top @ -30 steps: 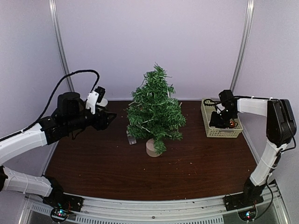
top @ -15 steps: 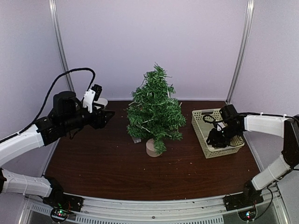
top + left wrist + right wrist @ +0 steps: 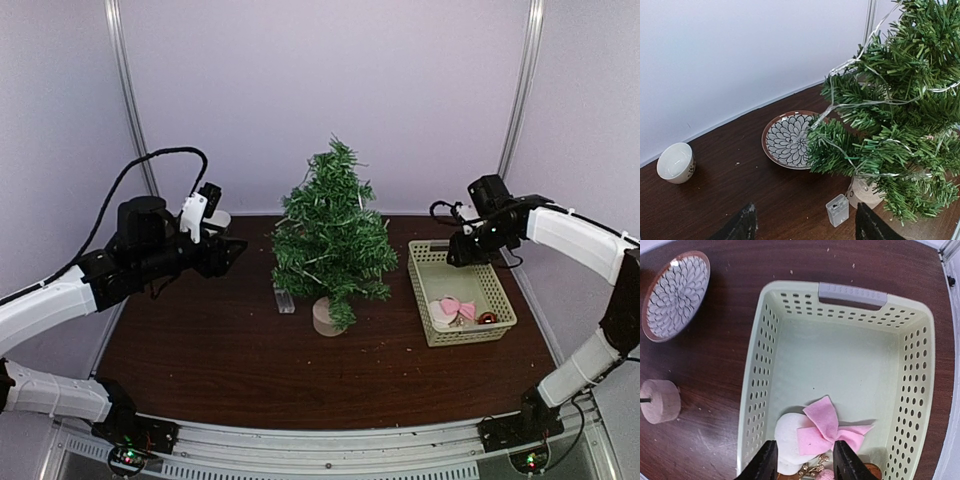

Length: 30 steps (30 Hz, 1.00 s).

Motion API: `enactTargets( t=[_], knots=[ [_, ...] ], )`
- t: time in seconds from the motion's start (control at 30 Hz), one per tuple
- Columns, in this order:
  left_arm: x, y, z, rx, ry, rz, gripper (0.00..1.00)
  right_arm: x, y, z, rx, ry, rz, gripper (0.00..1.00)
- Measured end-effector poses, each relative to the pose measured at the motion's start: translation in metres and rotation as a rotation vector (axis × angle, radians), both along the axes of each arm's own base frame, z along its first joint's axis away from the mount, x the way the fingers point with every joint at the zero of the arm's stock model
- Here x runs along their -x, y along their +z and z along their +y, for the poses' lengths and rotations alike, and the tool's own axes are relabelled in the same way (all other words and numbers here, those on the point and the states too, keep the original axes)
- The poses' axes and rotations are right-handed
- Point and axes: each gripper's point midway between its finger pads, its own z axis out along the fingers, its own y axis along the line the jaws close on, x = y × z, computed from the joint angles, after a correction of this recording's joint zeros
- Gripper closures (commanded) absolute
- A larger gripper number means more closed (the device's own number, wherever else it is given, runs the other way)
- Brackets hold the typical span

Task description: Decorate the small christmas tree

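Note:
My right gripper moves down into the basket onto the middle of the pink bow (image 3: 827, 432) next, since the bow lies partly on the white ornament.
The small christmas tree (image 3: 330, 235) stands mid-table on a pale beige base (image 3: 325, 318), with a thin wire of lights wound through its branches. It fills the right of the left wrist view (image 3: 890, 115). My left gripper (image 3: 235, 250) is open and empty, hovering left of the tree (image 3: 807, 230). My right gripper (image 3: 460, 252) is open and empty above the far end of a pale green basket (image 3: 419, 295). In the right wrist view (image 3: 806, 462) it hangs over a pink bow (image 3: 827, 432) and a white ornament (image 3: 785, 437) in the basket (image 3: 757, 380).
A clear battery box (image 3: 285, 300) lies left of the tree base (image 3: 837, 210). A patterned plate (image 3: 790, 139) sits behind the tree, and a small white cup (image 3: 676, 162) at the back left, behind my left gripper. A red ball (image 3: 486, 318) lies in the basket. Walls close in the back and sides.
My right gripper dragged the basket from the back right towards the front and left, turning it, then rose out of it. The left arm has barely moved.

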Motion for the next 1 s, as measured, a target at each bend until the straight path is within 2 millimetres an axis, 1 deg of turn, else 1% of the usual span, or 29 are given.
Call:
enactTargets(
  t=[0.03,0.1,0.2,0.3,0.37,0.43,0.53,0.7,0.83,0.9,1.0],
  knots=[
    [0.0,0.0,0.0,0.0,0.0,0.0,0.32,0.0,-0.008,0.0,0.019,0.016,0.023,0.58],
    [0.0,0.0,0.0,0.0,-0.001,0.001,0.32,0.003,-0.034,0.0,0.051,0.05,0.105,0.57],
    [0.0,0.001,0.0,0.0,-0.001,0.0,0.32,0.009,-0.061,0.002,0.068,0.087,0.193,0.58],
    [0.0,0.001,0.0,-0.001,-0.001,0.001,0.32,0.018,-0.081,0.001,0.081,0.105,0.251,0.6],
    [-0.001,-0.001,-0.001,-0.003,-0.002,0.004,0.32,0.023,-0.09,-0.001,0.091,0.109,0.276,0.61],
    [-0.001,-0.002,-0.002,-0.005,-0.004,0.009,0.32,0.025,-0.098,-0.003,0.102,0.108,0.297,0.65],
    [-0.002,-0.004,-0.003,-0.009,-0.005,0.015,0.32,0.024,-0.108,-0.005,0.122,0.108,0.316,0.69],
    [-0.003,-0.004,-0.004,-0.01,-0.008,0.018,0.32,0.022,-0.124,-0.012,0.157,0.095,0.346,0.86],
    [-0.003,-0.004,-0.004,-0.01,-0.01,0.019,0.32,0.015,-0.127,-0.026,0.176,0.051,0.338,0.99],
    [-0.003,-0.004,-0.004,-0.011,-0.01,0.02,0.32,0.01,-0.125,-0.036,0.18,0.019,0.326,1.0],
    [-0.002,-0.006,-0.004,-0.015,-0.01,0.025,0.32,0.006,-0.122,-0.043,0.174,-0.012,0.312,1.0]
  ],
)
